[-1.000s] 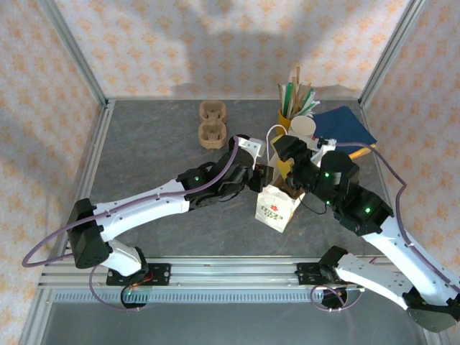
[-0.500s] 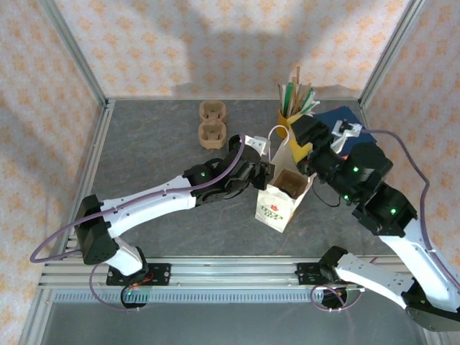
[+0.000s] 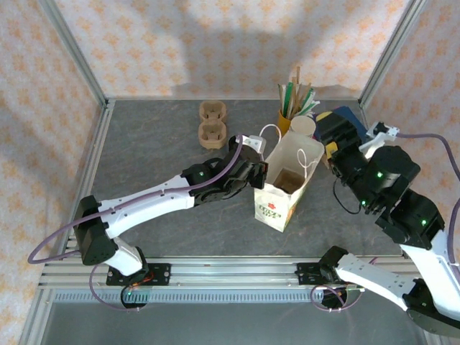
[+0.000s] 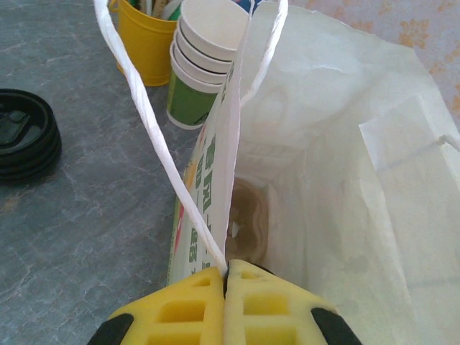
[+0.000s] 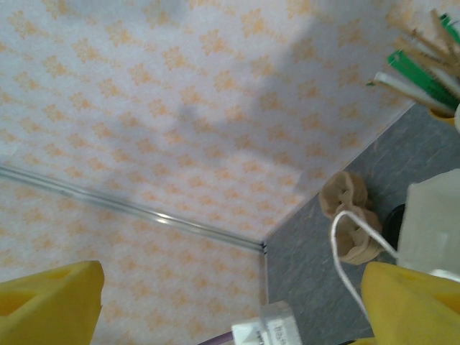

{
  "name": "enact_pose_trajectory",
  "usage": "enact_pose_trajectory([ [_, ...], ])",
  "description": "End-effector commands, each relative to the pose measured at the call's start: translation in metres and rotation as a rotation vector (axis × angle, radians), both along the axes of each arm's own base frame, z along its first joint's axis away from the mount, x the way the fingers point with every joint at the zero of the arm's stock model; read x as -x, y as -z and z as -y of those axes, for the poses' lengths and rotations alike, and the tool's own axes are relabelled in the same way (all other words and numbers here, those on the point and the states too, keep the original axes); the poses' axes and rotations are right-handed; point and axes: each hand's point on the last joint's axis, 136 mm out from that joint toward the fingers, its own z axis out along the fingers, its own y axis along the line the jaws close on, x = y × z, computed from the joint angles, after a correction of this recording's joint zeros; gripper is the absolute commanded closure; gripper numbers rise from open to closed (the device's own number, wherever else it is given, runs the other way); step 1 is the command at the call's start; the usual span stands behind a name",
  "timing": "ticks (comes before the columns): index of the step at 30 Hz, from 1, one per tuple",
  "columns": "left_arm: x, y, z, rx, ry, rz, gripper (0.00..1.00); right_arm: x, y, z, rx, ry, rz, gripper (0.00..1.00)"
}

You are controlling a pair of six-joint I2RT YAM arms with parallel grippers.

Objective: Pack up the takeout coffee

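Observation:
The left gripper slides with the bag [image 3: 275,206] onto bare tabletop next and releases the bag's rim, since that open space lies beside the gripper, away from the stacked cups.
The takeout coffee is out of view. A white paper bag [image 3: 275,206] with green print stands open mid-table; a brown cardboard holder [image 4: 248,223] lies at its bottom. My left gripper [image 3: 263,171] is shut on the bag's near rim [image 4: 231,144], pinching the white string handle [image 4: 154,136] with it between the yellow fingertips [image 4: 194,305]. My right gripper [image 3: 329,133] hangs open and raised to the right of the bag, behind it. Nothing sits between its wide-spread yellow fingers [image 5: 54,305], and it is tilted up toward the wall.
A stack of lidless white-and-green cups [image 4: 205,65] and a yellow cup of sticks [image 3: 287,113] stand just behind the bag. Black lids [image 4: 21,140] are stacked left of them. A two-cup cardboard holder lies at the back. A blue item [image 3: 353,115] sits at back right.
My right gripper has lifted out of the bag's mouth and drawn back to the right. My left gripper has closed on the bag's rim and handle, and the bag stands wider open.

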Motion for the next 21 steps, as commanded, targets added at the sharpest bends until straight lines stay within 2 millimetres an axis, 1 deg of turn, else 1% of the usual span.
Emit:
enact_pose_trajectory([
  [1, 0.004, -0.012, -0.019, -0.004, -0.06, 0.016, 0.96, 0.0, 0.01, 0.018, 0.07, 0.084, -0.013, 0.08],
  [6, 0.006, -0.017, -0.037, 0.002, -0.121, 0.019, 0.97, -0.009, 0.02, 0.016, 0.138, 0.103, -0.032, 0.08],
  [9, 0.008, -0.016, -0.049, -0.006, -0.155, 0.016, 0.98, -0.014, 0.024, 0.015, 0.177, 0.117, -0.038, 0.07],
  [12, 0.013, -0.014, -0.065, -0.009, -0.195, 0.01, 0.98, -0.02, 0.027, 0.014, 0.221, 0.137, -0.044, 0.06],
  [15, 0.017, -0.013, -0.082, -0.006, -0.239, 0.011, 0.99, -0.028, 0.031, 0.009, 0.273, 0.137, -0.045, 0.05],
  [18, 0.019, -0.01, -0.097, -0.005, -0.281, 0.008, 0.99, -0.04, 0.036, -0.002, 0.327, 0.115, -0.057, 0.05],
  [21, 0.022, -0.007, -0.112, -0.005, -0.33, -0.005, 0.98, -0.063, 0.05, -0.007, 0.357, 0.067, -0.102, 0.03],
])
